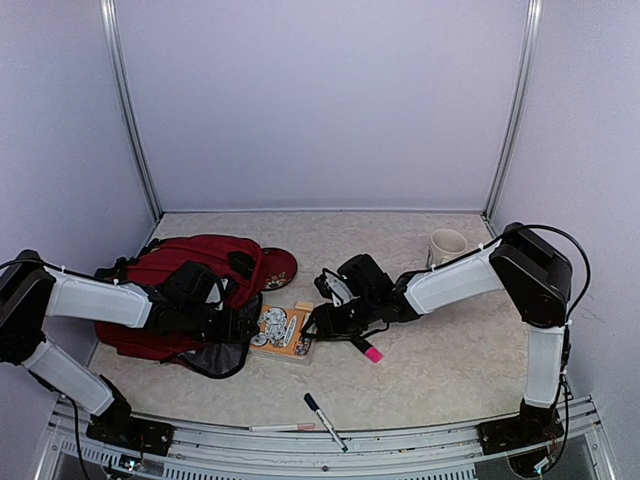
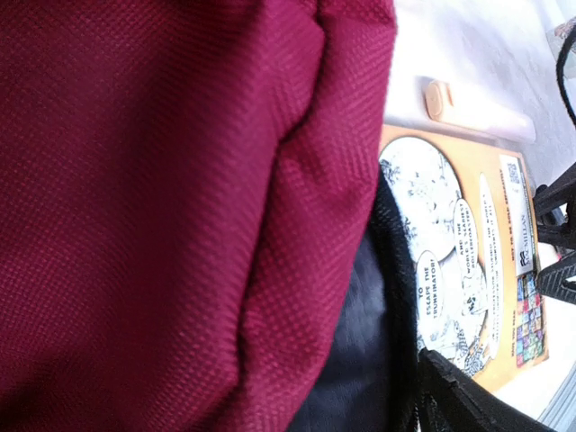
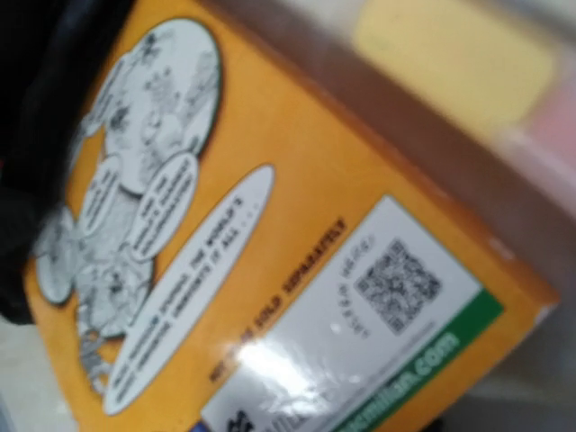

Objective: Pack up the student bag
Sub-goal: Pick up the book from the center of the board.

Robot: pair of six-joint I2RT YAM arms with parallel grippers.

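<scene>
I need to roll my right gripper next and bring its fingers onto the uncovered edge of the orange book, the edge away from the bag (image 3: 481, 366).
The student bag (image 1: 185, 285), dark red, lies at the left with its dark-lined mouth facing right. Its red fabric (image 2: 162, 207) fills much of the left wrist view, with the book showing at the right. My left gripper (image 1: 238, 322) is at the bag's mouth. One black finger (image 2: 468, 400) shows by the black rim, well to one side, and the other is hidden behind the fabric, so the jaws stand wide. An orange book (image 1: 283, 330) (image 2: 490, 225) (image 3: 297, 207) lies flat just outside the mouth. My right gripper (image 1: 318, 322) is at the book's right edge; its fingers do not show in its own view.
A pink-tipped highlighter (image 1: 367, 350) lies right of the book. A black-and-white marker (image 1: 323, 420) and a thin pale pen (image 1: 283, 427) lie near the front edge. A round red patterned disc (image 1: 277, 268) sits at the bag's right side, and a cream mug (image 1: 447, 245) stands at the back right.
</scene>
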